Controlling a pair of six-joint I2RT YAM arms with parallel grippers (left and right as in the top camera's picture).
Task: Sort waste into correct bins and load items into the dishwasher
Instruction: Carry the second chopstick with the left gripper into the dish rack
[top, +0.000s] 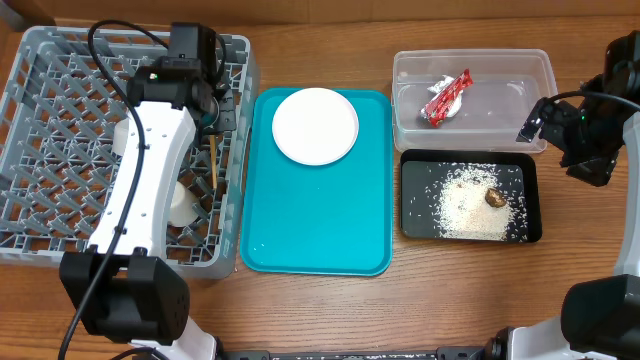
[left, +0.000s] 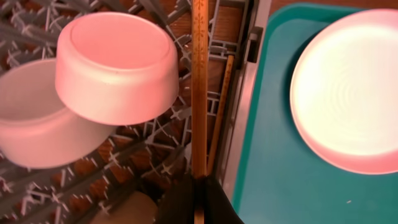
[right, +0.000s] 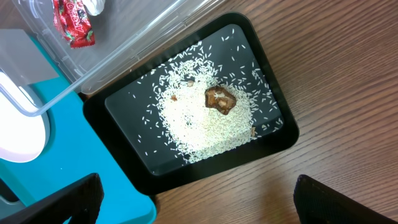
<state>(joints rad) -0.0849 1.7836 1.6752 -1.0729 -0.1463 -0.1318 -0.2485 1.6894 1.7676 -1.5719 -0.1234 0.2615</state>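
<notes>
My left gripper next moves down and toward the teal tray (top: 310, 220) to the rack's narrow edge strip (top: 226, 165) to release the chopstick, as the second lies there.
My left gripper (left: 199, 200) is shut on a wooden chopstick (left: 199, 87), held over the right side of the grey dish rack (top: 60, 110); a second chopstick (left: 221, 106) lies in the rack beside it. A pinkish-white dish (left: 115, 65) and a bowl (left: 31, 124) sit in the rack. The large white plate (top: 315, 125) lies on the teal tray (top: 310, 220). The red-and-white wrapper (top: 445, 98) lies in the clear tub (top: 530, 70). Rice (right: 205, 121) and the brown lump (right: 220, 99) lie in the black tray (top: 530, 235). My right gripper (right: 196, 199) is open and empty over the table by the black tray.
A small white cup (top: 183, 208) stands in the rack beside my left arm. The teal tray lies between the rack and the two bins. Bare wooden table (right: 323, 93) shows to the right of the black tray.
</notes>
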